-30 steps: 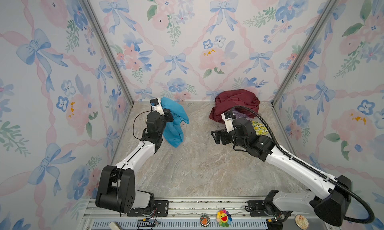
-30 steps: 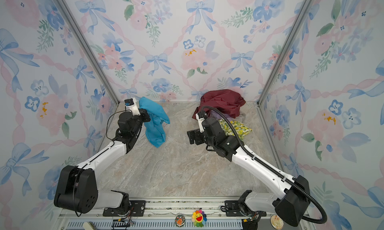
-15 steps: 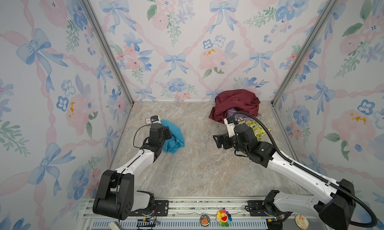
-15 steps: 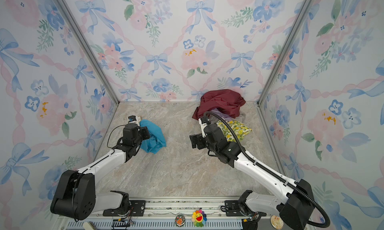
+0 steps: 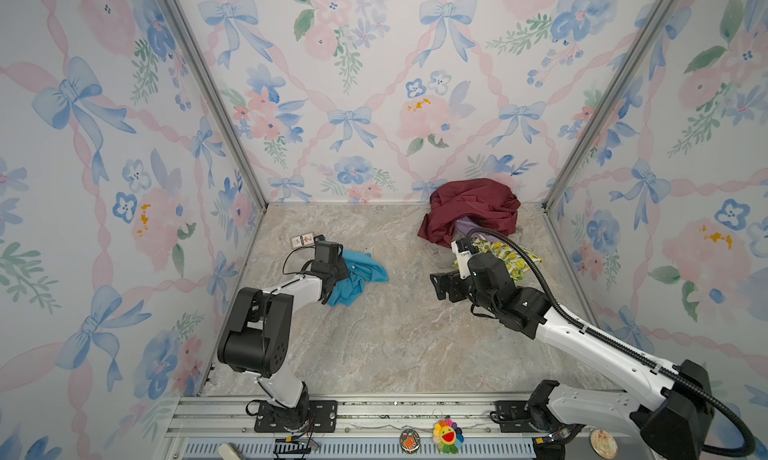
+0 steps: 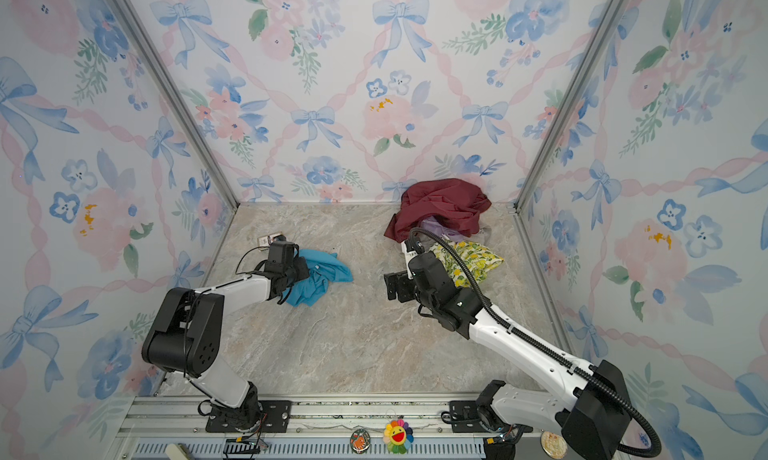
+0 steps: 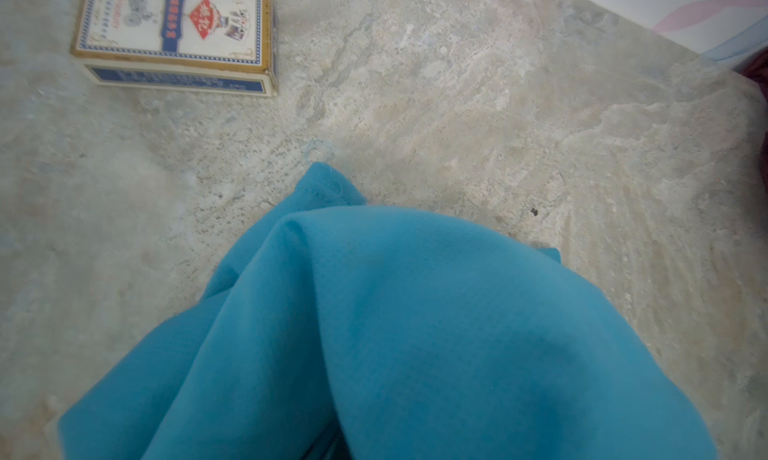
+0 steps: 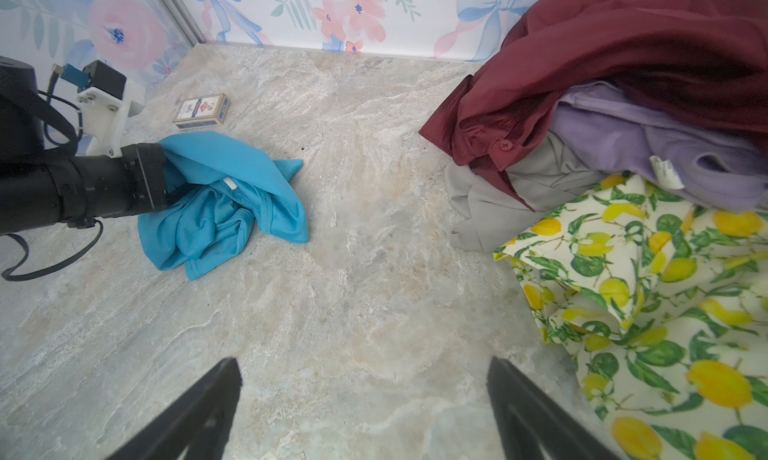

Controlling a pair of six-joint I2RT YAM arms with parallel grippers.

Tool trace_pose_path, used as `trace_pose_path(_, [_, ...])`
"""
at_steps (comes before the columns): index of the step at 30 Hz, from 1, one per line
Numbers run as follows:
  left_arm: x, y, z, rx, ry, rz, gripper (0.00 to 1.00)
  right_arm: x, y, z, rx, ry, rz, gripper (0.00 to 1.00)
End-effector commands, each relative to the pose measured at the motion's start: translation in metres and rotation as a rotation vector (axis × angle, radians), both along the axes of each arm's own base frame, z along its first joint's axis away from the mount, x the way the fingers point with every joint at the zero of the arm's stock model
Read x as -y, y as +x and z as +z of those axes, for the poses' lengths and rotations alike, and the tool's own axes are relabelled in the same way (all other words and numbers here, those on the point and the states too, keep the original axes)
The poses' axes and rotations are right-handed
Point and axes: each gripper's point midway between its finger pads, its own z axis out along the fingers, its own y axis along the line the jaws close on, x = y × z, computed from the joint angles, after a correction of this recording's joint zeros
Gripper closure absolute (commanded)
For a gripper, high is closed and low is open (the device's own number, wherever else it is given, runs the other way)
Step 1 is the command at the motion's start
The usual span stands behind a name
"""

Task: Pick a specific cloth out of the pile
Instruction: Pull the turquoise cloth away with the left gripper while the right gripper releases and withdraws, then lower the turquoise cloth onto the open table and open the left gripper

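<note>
My left gripper will slide the turquoise-blue cloth outward onto the bare floor (image 5: pixel 347 241) (image 7: pixel 384 132) next to the card box and let go of it there, away from the pile.
The turquoise-blue cloth (image 5: pixel 362 277) (image 6: pixel 323 275) lies bunched on the marble floor at the left, apart from the pile. My left gripper (image 5: pixel 340 272) is buried in it and shut on the cloth. In the left wrist view the cloth (image 7: pixel 415 333) drapes over the jaws and hides them. The pile (image 5: pixel 473 208) (image 6: pixel 444 206) sits in the back right corner, with a maroon cloth on top and lilac, grey and lemon-print pieces below. My right gripper (image 5: pixel 442 287) (image 8: pixel 363 374) hovers open and empty over bare floor, just in front of the pile (image 8: pixel 623 83).
A small card box (image 5: pixel 302 240) (image 8: pixel 201 109) lies on the floor behind the left gripper, near the left wall. The lemon-print cloth (image 5: pixel 513 256) (image 8: pixel 665 312) spreads beside the right arm. Floral walls enclose three sides. A metal rail (image 5: pixel 374 412) runs along the front.
The left arm has come down and back from a raised pose, so the hanging cloth now rests bunched on the floor. The right gripper has stayed open and shifted only slightly.
</note>
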Motion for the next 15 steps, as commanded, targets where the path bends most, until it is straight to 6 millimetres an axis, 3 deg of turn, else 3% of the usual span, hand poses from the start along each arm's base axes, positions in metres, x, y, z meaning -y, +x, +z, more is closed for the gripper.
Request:
trace_pose_path(1, [0.002,-0.001,-0.014,-0.068,0.015,-0.012,1.00,0.008,0.002,-0.003,0.000,-0.008,-0.032,0.04])
trace_pose_path(9, [0.007,0.021,-0.020,-0.093,0.028,-0.037,1.00,0.025,0.011,-0.002,-0.003,-0.007,-0.072,0.02])
trace_pose_path(13, [0.010,0.032,-0.006,-0.064,0.027,-0.056,1.00,0.036,0.016,0.001,0.002,-0.018,-0.094,0.01])
trace_pose_path(15, [0.010,0.037,0.006,-0.043,0.033,-0.059,0.90,0.041,0.019,0.003,-0.001,-0.018,-0.100,0.03])
